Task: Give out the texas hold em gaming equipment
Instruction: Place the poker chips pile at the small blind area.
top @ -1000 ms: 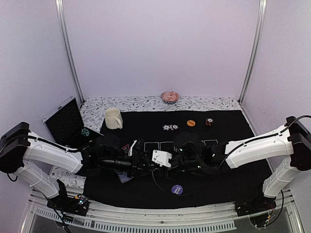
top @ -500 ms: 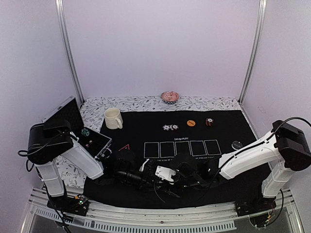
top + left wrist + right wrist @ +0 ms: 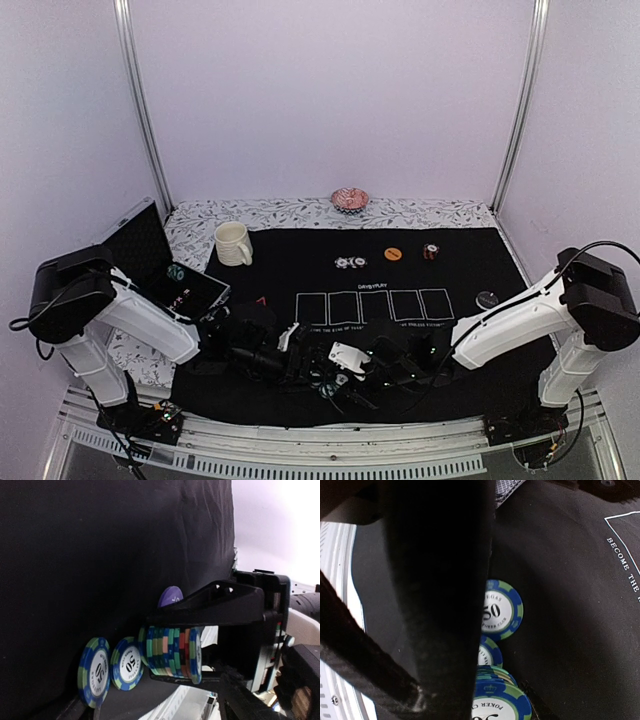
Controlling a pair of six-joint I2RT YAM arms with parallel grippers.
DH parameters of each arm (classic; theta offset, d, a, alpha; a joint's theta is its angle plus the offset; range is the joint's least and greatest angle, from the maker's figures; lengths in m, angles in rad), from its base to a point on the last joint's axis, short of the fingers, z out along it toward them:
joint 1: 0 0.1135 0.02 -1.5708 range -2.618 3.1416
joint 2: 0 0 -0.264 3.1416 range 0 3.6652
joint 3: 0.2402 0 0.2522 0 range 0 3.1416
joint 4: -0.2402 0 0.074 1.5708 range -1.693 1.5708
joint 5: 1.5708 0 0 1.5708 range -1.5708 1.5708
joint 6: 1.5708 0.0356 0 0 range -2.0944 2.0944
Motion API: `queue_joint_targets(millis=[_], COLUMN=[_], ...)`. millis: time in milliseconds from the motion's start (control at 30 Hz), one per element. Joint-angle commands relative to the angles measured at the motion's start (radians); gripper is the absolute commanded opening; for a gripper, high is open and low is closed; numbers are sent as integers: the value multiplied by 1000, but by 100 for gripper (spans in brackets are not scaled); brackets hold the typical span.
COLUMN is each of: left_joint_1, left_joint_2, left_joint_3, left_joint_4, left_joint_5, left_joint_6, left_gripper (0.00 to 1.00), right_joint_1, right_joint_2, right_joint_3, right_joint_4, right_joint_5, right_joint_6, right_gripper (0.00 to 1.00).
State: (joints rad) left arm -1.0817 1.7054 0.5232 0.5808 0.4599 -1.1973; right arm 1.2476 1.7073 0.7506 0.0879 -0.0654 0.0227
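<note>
The stack of chips goes next with my right gripper to its right in the top view, onto the mat past the purple button (image 3: 170, 596), released clear of loose chips.
A stack of striped-edge poker chips (image 3: 172, 650) stands on the black mat, clamped between the two black fingers of my right gripper (image 3: 151, 647). The right wrist view shows the same stack (image 3: 500, 707) beside my left gripper's broad finger (image 3: 440, 605). Two loose blue-green 50 chips (image 3: 94, 670) (image 3: 127, 662) lie flat next to the stack. My left gripper (image 3: 300, 352) faces the stack from the left, open, with its fingers off the chips. A purple button (image 3: 170, 596) lies just beyond the stack. Both grippers meet low near the mat's front edge.
Farther back lie a small chip pile (image 3: 351, 263), an orange button (image 3: 393, 254), red-black chips (image 3: 431, 251), a black button (image 3: 487, 298) and a red-outlined triangle (image 3: 261, 300). A cream mug (image 3: 233, 244), a pink dish (image 3: 350, 199) and an open case (image 3: 150, 260) stand behind and left.
Both arms have come down closer to the mat. The left jaws have spread off the stack, which stays in the right gripper. The purple button is now covered from above.
</note>
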Motion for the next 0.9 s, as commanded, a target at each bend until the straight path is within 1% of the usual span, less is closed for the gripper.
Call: queue_joint_targets(millis=[0,67,167,233,400,533,667,733,867], left_joint_1=[2,0,0,1,-19,-28,-48,-67,-111], left_joint_2=[-45,-86,-162,-189,-203,-224,-225,-195,-89], left_joint_3=[53,80,111,125,153,191,264,304,384], left_joint_4=[-274,-391,-512,-545,-548,-624,-807,-872,-962], left_joint_5=[-121,-185,-271,-288,-255,-307,-414,-448,-463], left_joint_6=[131,168,217,232,257,310,429,472,535], left_gripper=[84,85,88,89,88,82,72,65,54], right_joint_1=[-4,-5,-6,-16,-48,-78,-125,-155,-198], right_joint_2=[9,-4,-28,-49,-119,-212,-313,-353,-410], right_joint_3=[12,20,35,39,37,16,-12,-30,-63], right_joint_4=[-48,-52,-61,-67,-105,-150,-227,-275,-356], right_joint_5=[-3,-7,-15,-22,-27,-18,25,56,113], right_joint_6=[10,6,-2,-4,3,25,69,95,138], right_gripper=[2,2,2,2,2,2,2,2,2])
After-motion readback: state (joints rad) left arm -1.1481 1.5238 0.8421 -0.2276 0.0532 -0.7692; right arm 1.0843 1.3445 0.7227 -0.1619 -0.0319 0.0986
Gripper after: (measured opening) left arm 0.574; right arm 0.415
